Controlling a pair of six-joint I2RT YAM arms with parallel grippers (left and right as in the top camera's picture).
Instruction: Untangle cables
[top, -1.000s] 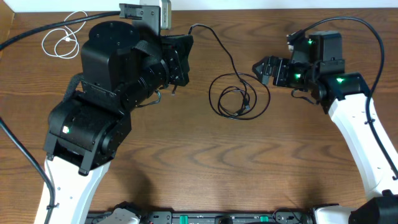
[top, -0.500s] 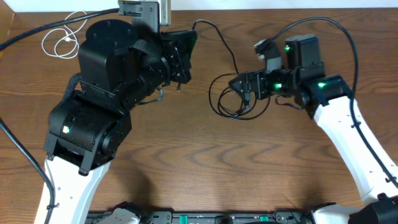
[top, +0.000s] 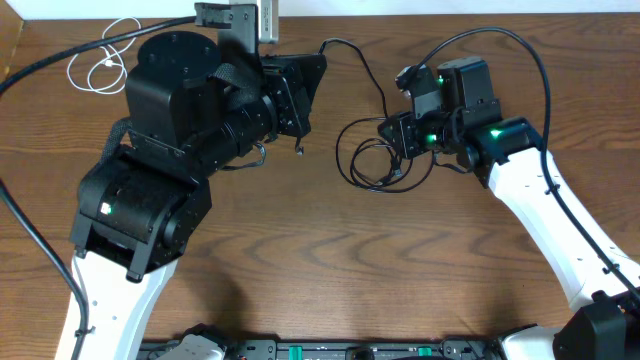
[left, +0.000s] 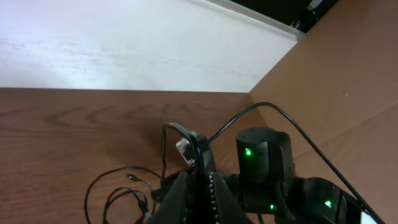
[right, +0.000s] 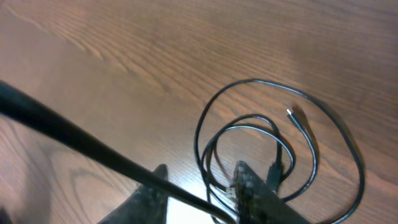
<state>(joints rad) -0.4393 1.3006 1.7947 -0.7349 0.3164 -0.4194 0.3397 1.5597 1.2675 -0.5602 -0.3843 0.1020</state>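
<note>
My left gripper moves down and away from my right gripper next and releases the black cable there, since my right gripper is closing on the cable's hanging length.
A black cable (top: 352, 70) runs from my left gripper (top: 312, 72) down to a loose black coil (top: 372, 168) on the wooden table. In the left wrist view the left gripper (left: 198, 173) is shut on that black cable (left: 194, 146), with the coil (left: 124, 193) lower left. My right gripper (top: 390, 135) sits low over the coil's right side. In the right wrist view its fingers (right: 258, 190) stand apart around the black cable's hanging length, which crosses blurred and dark in front of the coil (right: 280, 124). A white cable (top: 100, 65) lies at the far left.
Thick black wires (top: 60, 55) run to the left arm and loop over the right arm (top: 510, 45). A white wall (left: 124, 43) borders the table's far edge. The bulky left arm (top: 180, 120) covers the table's left part.
My right gripper has moved left over the coil and its jaws have narrowed. My left gripper has shifted slightly right, still holding the black cable.
</note>
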